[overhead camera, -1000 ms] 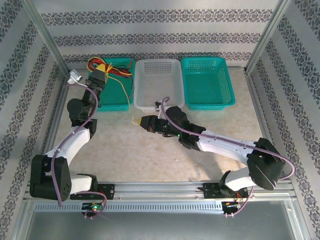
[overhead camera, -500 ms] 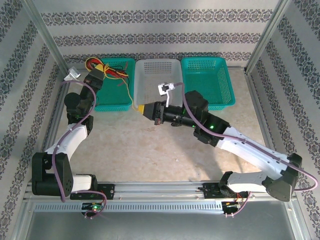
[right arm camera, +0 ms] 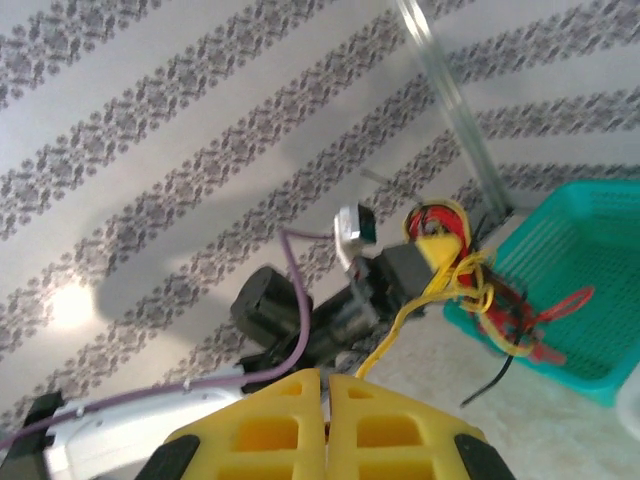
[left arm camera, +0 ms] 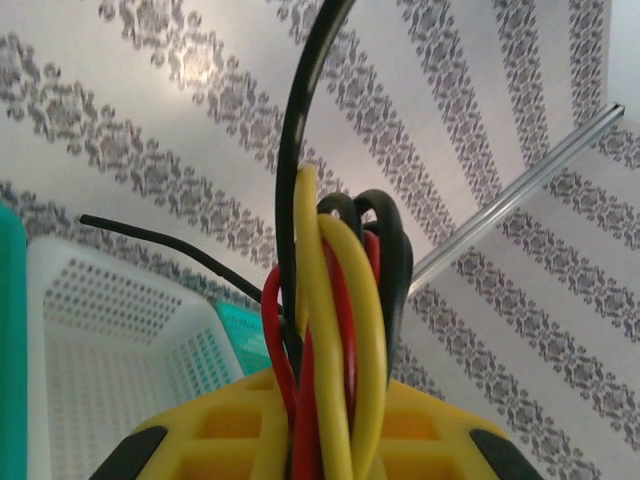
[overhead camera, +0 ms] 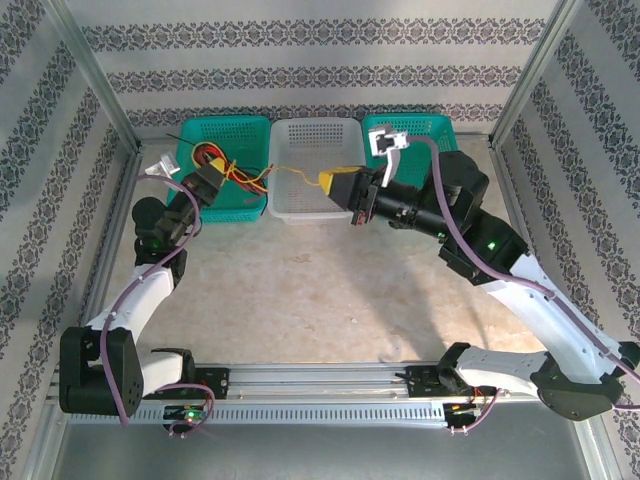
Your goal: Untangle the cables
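My left gripper is still up over the left green basket, so it needs to move right, back and down and release the bundle on the bare tabletop before the white basket.
The cables (overhead camera: pixel 238 174) are a tangle of thin red, yellow and black wires held over the left teal basket (overhead camera: pixel 245 208). My left gripper (overhead camera: pixel 213 166) is shut on this bundle. In the left wrist view the wires (left arm camera: pixel 340 320) rise in loops from between the yellow fingers (left arm camera: pixel 200 440). One yellow cable (overhead camera: pixel 295 172) stretches rightward from the bundle, above the white basket (overhead camera: pixel 300 135), to my right gripper (overhead camera: pixel 330 183), which is shut on it. In the right wrist view that yellow strand (right arm camera: pixel 395 330) runs from the closed yellow fingers (right arm camera: pixel 280 430) to the tangle (right arm camera: pixel 480 290).
A second teal basket (overhead camera: pixel 445 130) stands at the back right beside the white one. A loose black cable end (left arm camera: pixel 150 235) sticks out sideways from the bundle. Aluminium posts and patterned walls enclose the table on three sides. Bare tabletop (overhead camera: pixel 320 290) lies in front of the baskets.
My right arm has swung up and to the right, drawing the yellow cable out over the white basket. The left gripper has shifted a little toward the basket's near edge with the bundle.
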Controlling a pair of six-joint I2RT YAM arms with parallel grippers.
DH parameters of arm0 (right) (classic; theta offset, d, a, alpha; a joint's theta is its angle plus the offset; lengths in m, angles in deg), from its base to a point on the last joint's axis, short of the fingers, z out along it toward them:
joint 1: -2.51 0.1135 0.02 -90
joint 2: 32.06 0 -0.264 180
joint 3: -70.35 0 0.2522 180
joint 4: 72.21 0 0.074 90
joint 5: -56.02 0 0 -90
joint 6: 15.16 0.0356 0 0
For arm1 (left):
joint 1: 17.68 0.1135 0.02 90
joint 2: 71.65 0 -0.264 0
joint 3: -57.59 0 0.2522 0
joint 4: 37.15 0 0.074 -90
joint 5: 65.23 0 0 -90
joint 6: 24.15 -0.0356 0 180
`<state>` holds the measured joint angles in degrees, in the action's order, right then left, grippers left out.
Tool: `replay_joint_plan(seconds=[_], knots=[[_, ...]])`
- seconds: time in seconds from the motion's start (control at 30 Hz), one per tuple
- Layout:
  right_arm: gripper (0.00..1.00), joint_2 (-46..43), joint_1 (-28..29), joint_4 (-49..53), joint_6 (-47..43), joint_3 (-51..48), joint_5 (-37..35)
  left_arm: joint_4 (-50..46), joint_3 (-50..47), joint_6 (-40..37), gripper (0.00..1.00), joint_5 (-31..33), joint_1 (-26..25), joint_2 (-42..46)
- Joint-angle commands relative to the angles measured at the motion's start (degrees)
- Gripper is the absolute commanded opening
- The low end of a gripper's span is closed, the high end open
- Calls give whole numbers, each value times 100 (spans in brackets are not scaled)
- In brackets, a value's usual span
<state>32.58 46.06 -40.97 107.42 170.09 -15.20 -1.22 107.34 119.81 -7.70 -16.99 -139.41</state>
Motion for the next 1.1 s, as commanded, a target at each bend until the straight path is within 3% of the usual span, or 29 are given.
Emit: replay_joint_plan(seconds=[0.0, 0.37, 0.8, 1.07], knots=[[0, -109, -360, -130, -151, 694, -76, -324, -258, -200, 0, -81, -23, 188], [0, 426, -2235, 1059, 245, 1985, -181, -206, -732, 91, 0, -418, -49, 608], [0, -117, -4665, 1688, 522, 1294, 55, 217, -963, 454, 0, -327, -50, 642], [0, -406, -5621, 1970, 595, 664, -54, 680, -1288, 781, 0, -155, -43, 662]])
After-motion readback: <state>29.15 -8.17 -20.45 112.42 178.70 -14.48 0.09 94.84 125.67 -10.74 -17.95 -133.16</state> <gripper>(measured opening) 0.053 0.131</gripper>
